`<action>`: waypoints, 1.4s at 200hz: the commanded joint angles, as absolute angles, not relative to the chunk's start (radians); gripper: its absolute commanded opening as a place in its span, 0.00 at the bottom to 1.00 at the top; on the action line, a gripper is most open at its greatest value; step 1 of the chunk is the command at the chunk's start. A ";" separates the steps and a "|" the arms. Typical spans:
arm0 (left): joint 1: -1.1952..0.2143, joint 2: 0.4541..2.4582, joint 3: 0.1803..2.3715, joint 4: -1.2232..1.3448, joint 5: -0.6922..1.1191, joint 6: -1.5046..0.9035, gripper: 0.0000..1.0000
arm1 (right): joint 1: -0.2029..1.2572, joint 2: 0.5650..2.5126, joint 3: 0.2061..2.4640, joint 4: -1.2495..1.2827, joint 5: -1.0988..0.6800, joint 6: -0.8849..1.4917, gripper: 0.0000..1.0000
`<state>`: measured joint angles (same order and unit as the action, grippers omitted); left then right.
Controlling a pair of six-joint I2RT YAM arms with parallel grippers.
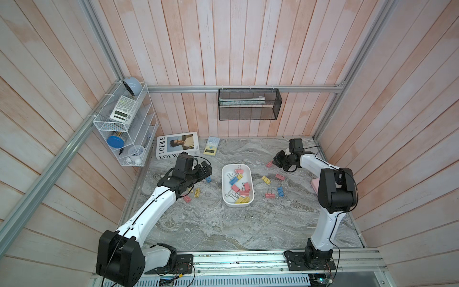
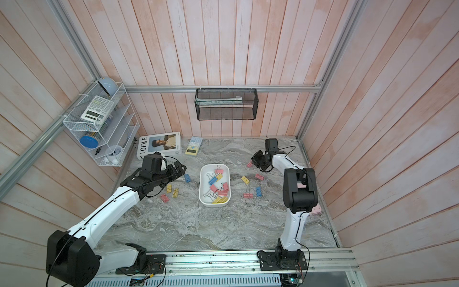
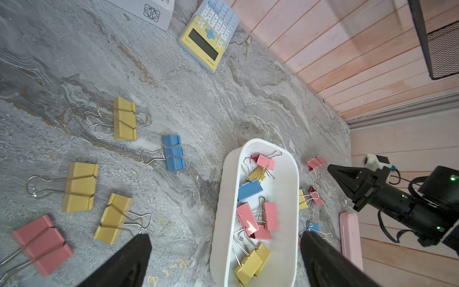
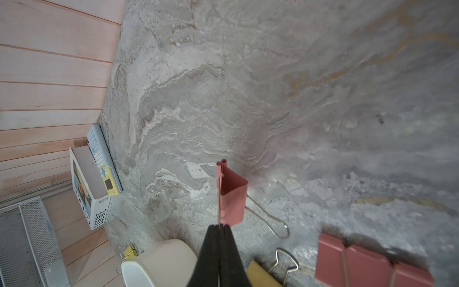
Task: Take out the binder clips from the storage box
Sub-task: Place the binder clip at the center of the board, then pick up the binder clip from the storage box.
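My left gripper will next move across the box's rim and down onto the far yellow clip's wire handles, since that clip lies below it in the box.
The white storage box [image 1: 238,205] [image 2: 215,205] sits mid-table with several pink, blue and yellow binder clips [image 1: 239,171] [image 3: 270,215] inside. More clips lie on the marble: several to its left [image 1: 197,192] and several to its right [image 1: 270,195]. My right gripper [image 4: 219,226] [image 1: 274,162] is far right of the box, shut on the wire handle of a pink binder clip [image 4: 232,196] [image 2: 249,164] low over the table. My left gripper [image 3: 223,234] [image 1: 207,171] hovers open and holds nothing, just left of the box near a blue clip [image 1: 209,179].
A Loewe book [image 1: 177,145] and a yellow-blue calculator [image 1: 211,146] lie at the back left. A white wire rack [image 1: 124,129] hangs on the left wall, a black mesh basket [image 1: 249,104] on the back wall. A pink case [image 3: 350,238] lies by the right wall.
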<state>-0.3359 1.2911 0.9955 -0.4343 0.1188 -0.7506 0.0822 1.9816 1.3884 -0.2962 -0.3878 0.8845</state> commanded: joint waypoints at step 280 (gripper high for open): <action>-0.509 2.131 1.604 -0.422 0.252 -0.475 0.34 | 0.164 1.278 1.095 -0.580 -0.305 0.670 0.98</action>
